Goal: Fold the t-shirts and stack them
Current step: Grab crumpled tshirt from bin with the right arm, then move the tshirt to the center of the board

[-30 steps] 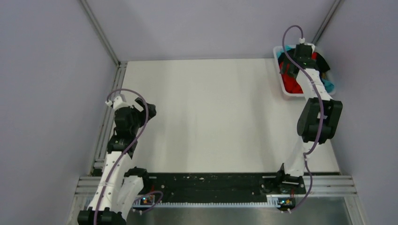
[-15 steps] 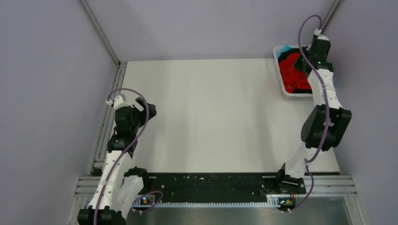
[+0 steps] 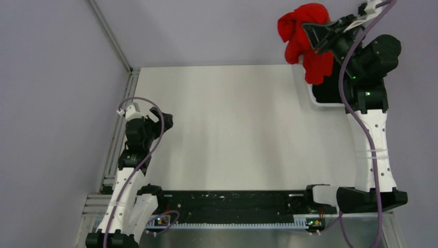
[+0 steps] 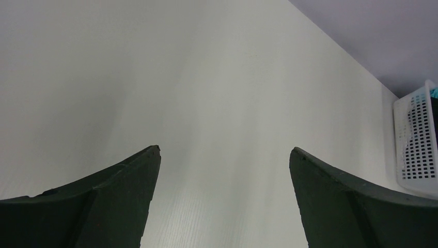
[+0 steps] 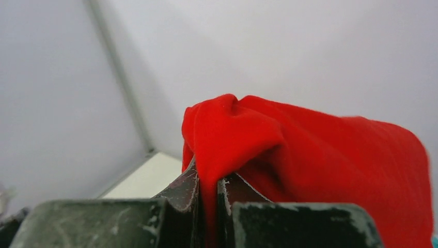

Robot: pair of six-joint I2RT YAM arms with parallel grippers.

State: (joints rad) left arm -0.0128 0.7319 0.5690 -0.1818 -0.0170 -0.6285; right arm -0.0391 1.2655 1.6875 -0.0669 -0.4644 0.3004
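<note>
The red t-shirt should go onto the white tabletop's bare middle, so my right gripper first needs to carry it away from the tub (image 3: 314, 102), back and down.
A bright red t-shirt (image 3: 306, 36) hangs bunched in the air above the table's far right corner, and my right gripper (image 3: 308, 29) is shut on a fold of it. Up close, the red t-shirt (image 5: 320, 155) drapes over the pinched fingers of that right gripper (image 5: 208, 181). Below it, dark cloth (image 3: 330, 93) fills the white tub (image 3: 314, 102); I cannot tell which shirts lie there. At the table's left edge my left gripper (image 3: 164, 120) is open. In its own view the left gripper (image 4: 224, 152) stands wide over bare table.
The white tabletop (image 3: 227, 124) lies between the arms. A white perforated tub (image 4: 416, 139) shows at the far right of the left wrist view. Grey walls and a metal corner post (image 3: 111, 36) close in the back and sides.
My right gripper shut on the red t-shirt inside the tub and lifted it high, swinging a little left. The arm now stands upright. The left arm has not moved.
</note>
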